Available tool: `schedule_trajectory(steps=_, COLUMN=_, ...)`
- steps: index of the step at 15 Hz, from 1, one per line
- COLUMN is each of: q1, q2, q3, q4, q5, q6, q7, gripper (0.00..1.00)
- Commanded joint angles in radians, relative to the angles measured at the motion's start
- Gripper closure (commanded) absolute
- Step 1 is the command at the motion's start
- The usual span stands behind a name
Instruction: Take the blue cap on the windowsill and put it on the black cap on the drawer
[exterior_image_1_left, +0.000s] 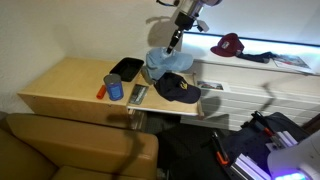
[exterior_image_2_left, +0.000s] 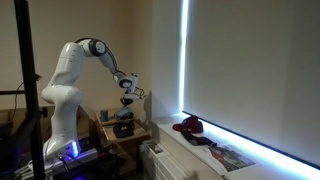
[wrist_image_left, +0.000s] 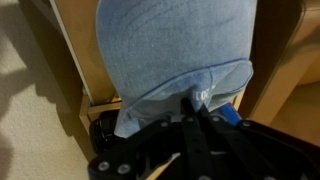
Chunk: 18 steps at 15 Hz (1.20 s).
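I need to lower my gripper over the black cap (exterior_image_1_left: 180, 89), which is below it on the drawer, and let go of the blue cap there, because the blue cap is still hanging above.
The blue cap (exterior_image_1_left: 160, 62) hangs from my gripper (exterior_image_1_left: 173, 44) above the drawer (exterior_image_1_left: 70, 85), just beside and above the black cap (exterior_image_1_left: 180, 89), which lies on the drawer's top near its end. In the wrist view the blue cap (wrist_image_left: 170, 40) fills the upper picture, and the gripper (wrist_image_left: 197, 100) is shut on its edge. The windowsill (exterior_image_1_left: 235, 64) lies behind and to the side, brightly lit. In an exterior view the arm reaches out over the drawer with the gripper (exterior_image_2_left: 127, 97) pointing down.
A maroon cap (exterior_image_1_left: 228, 44) and papers (exterior_image_1_left: 290, 62) lie on the windowsill. On the drawer are a flat black tray (exterior_image_1_left: 126, 68), a blue can (exterior_image_1_left: 114, 87), a small orange object (exterior_image_1_left: 101, 92) and a grey device (exterior_image_1_left: 137, 94). A brown sofa (exterior_image_1_left: 70, 150) stands in front.
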Motion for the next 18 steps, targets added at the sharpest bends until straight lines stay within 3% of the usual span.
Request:
schedule_trajectory(steps=1, q1=-0.043, q2=-0.009, q3=0.040, q4=0.004, q5=-0.025, q6=-0.025, q7=0.030, gripper=0.95)
schedule_trajectory(steps=4, q1=-0.051, q2=-0.014, q3=0.038, q4=0.007, q5=-0.027, q6=-0.045, q7=0.034, gripper=0.99)
schedule_trajectory(steps=9, q1=-0.069, q2=-0.127, q3=0.050, q4=-0.142, q5=0.025, q6=0.000, q7=0.025, gripper=0.99)
schedule_trajectory(steps=12, q1=-0.060, q2=-0.121, q3=0.042, q4=-0.146, q5=0.011, q6=0.019, q7=0.068, gripper=0.99)
schedule_trajectory(steps=15, q1=-0.049, q2=-0.087, q3=0.048, q4=-0.180, q5=0.010, q6=0.176, q7=0.060, gripper=0.99)
schedule_trajectory(steps=18, q1=-0.076, q2=-0.017, q3=0.087, q4=-0.185, q5=0.110, q6=0.298, q7=0.022, gripper=0.99)
